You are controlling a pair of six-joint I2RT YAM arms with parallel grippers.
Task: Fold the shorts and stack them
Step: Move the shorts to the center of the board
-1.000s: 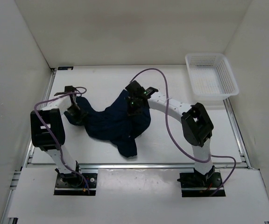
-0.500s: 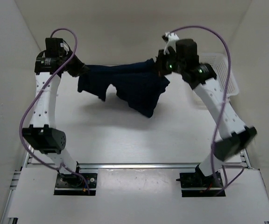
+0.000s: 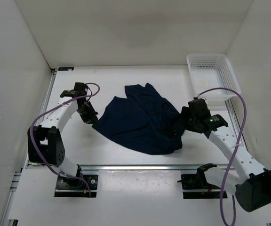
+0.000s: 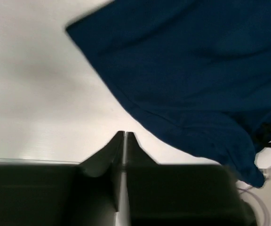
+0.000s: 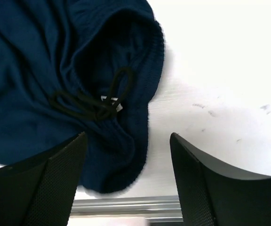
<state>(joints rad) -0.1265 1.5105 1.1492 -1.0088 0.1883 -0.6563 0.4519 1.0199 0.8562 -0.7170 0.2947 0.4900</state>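
Observation:
The waistband's near corner [image 3: 177, 148] [image 5: 123, 175] sticks out past the drawstring, below and back from it, so the robot's right gripper will next move its open fingers back and down onto that corner.
The dark navy shorts [image 3: 138, 122] lie spread and rumpled on the white table [image 3: 102, 80]. My left gripper [image 3: 92, 119] sits at their left edge. In the left wrist view that gripper [image 4: 124, 134] is shut, with bare table round its tips and the shorts [image 4: 196, 70] just beyond to the right. My right gripper [image 3: 180, 127] hovers at the right end of the shorts. Seen from the right wrist, this gripper [image 5: 128, 141] is open over the waistband, where the black drawstring [image 5: 91, 106] lies bunched, and nothing is held between its fingers [image 5: 65, 165].
A white mesh basket [image 3: 213, 75] stands at the back right corner. White walls close in the table on three sides. A metal rail [image 5: 126, 205] runs along the near edge, in front of the right gripper. Purple cables loop off both arms.
Half a second ago both grippers held the shorts stretched high above the table. Now the shorts lie on the table, both arms have come down, and the right gripper has opened and let go.

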